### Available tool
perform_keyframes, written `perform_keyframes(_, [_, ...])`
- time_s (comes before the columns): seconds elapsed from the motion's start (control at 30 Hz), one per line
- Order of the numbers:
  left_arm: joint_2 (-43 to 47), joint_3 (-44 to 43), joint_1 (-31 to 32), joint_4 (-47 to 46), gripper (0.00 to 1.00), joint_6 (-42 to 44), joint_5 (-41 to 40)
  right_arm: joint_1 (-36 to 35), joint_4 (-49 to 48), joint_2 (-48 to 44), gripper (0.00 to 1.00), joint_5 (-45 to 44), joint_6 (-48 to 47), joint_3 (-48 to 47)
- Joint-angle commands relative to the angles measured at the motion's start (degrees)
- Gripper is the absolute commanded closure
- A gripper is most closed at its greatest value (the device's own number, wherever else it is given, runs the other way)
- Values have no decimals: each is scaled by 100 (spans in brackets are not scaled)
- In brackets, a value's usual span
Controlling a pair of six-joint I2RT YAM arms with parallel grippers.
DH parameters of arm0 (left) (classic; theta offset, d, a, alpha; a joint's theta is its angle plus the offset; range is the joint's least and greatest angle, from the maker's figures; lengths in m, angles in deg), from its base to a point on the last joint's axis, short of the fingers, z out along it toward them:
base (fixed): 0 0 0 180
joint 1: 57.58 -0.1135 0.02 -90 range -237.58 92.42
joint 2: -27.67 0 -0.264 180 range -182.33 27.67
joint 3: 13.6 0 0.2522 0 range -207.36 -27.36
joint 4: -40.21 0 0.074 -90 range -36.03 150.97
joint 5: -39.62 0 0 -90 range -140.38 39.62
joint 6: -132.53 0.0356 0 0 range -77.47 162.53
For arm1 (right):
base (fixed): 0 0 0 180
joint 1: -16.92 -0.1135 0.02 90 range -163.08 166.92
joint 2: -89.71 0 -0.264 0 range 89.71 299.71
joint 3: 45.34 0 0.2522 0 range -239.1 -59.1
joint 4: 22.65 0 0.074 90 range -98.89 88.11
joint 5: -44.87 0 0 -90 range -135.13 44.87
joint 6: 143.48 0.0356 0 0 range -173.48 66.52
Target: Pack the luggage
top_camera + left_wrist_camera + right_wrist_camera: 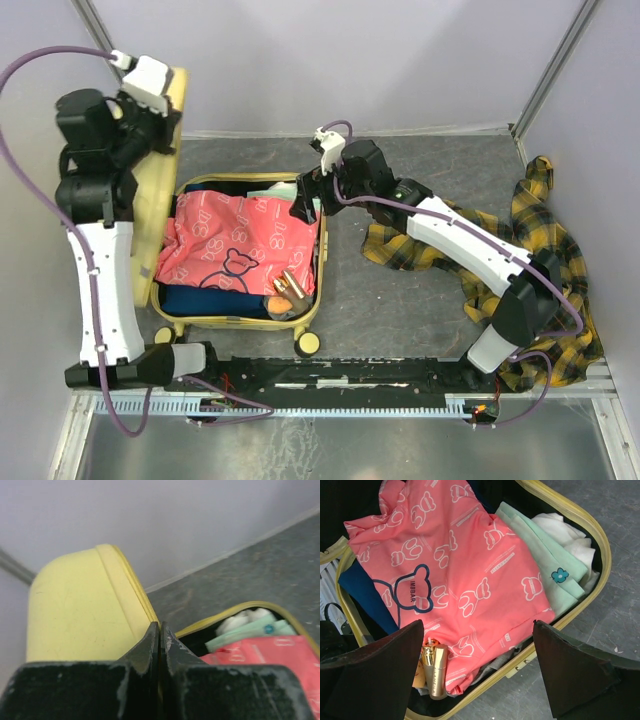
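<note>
The packed case (240, 248) (265, 652) lies to my left gripper's right in the top view, so next I swing the upright lid that way over it and release the lid's rim.
The pale yellow luggage (235, 318) lies open on the table, with its lid (150, 210) raised at the left. It holds a pink bear-print shirt (240, 240), navy cloth (220, 298) and a gold tube (292, 287). My left gripper (168, 118) is at the lid's top edge. In the left wrist view it (159, 630) is shut, and the lid's zipper rim (137, 587) runs into its tips. My right gripper (305, 205) hovers open over the case's far right corner. The right wrist view shows it (478, 625) open and empty above the shirt (450, 565), a mint garment (545, 565) and the tube (436, 672).
A yellow-and-black plaid shirt (540, 230) lies crumpled on the grey table, right of the case and under my right arm. A black rail (340, 375) runs along the near edge. Grey walls close in the back and both sides.
</note>
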Motion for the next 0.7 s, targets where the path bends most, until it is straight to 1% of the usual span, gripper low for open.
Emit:
perform_keyframes(0.0, [-403, -84, 435, -129, 97, -827, 380, 101, -178, -281, 3, -116, 27, 51])
perform_keyframes(0.13, [-586, -32, 811, -309, 97, -1078, 577, 220, -182, -296, 3, -103, 95, 166])
perform_keyframes(0.27, [-778, -53, 924, -475, 97, -1455, 1179, 349, -176, -305, 3, -72, 187, 283])
perform_keyframes(0.3, [-835, -97, 929, -480, 94, -1551, 1358, 386, -174, -303, 3, -66, 203, 310])
perform_keyframes(0.33, [-880, -133, 923, -480, 84, -1661, 1496, 407, -167, -305, 2, -54, 208, 318])
perform_keyframes(0.37, [-904, -158, 923, -499, 71, -1753, 1563, 437, -151, -300, 2, -49, 205, 319])
perform_keyframes(0.43, [-946, -166, 925, -506, 54, -1921, 1475, 493, -119, -311, 2, -53, 200, 325])
perform_keyframes(0.47, [-957, -182, 920, -468, 47, -1929, 1374, 525, -98, -318, 2, -48, 195, 324])
perform_keyframes(0.57, [-966, -234, 719, -173, 38, -1859, 1149, 630, -86, -350, 2, -51, 235, 400])
perform_keyframes(0.67, [-987, -154, 72, 199, 33, -1969, 1369, 756, -80, -390, 2, -49, 244, 525])
